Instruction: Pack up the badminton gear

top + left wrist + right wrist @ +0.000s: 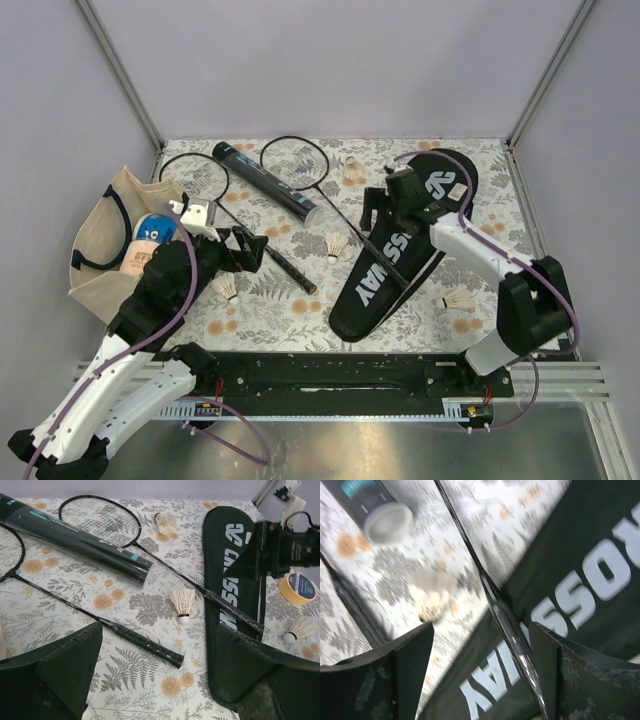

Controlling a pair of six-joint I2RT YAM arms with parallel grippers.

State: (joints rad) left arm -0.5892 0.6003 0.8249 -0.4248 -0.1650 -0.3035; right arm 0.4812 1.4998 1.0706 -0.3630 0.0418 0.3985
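Note:
The robot's left gripper should next move outward to the black tube's middle (264, 182) (68, 536), turn its fingers across the tube's slant and go down to close.
The black "CROSSWAY" cover (400, 250) lies flat at centre right, also in the left wrist view (230, 580). One racquet (330, 195) rests with its handle across the cover. My right gripper (378, 222) is open above that handle; in the blurred right wrist view the gripper (480, 650) straddles the handle (510, 625), which is near the right finger. The second racquet (265, 245) lies left of centre. My left gripper (255, 250) is open and empty over its handle end (150, 645). The black tube (265, 180) lies behind it. Shuttlecocks lie at the back (352, 170), the centre (337, 245) and the right (460, 299).
The beige tote bag (105, 250) lies at the left edge with a blue-and-white item inside. Another shuttlecock (226, 288) lies near my left arm. A tape roll (298, 587) sits right of the cover. Walls enclose the floral table (300, 310) at the back and sides.

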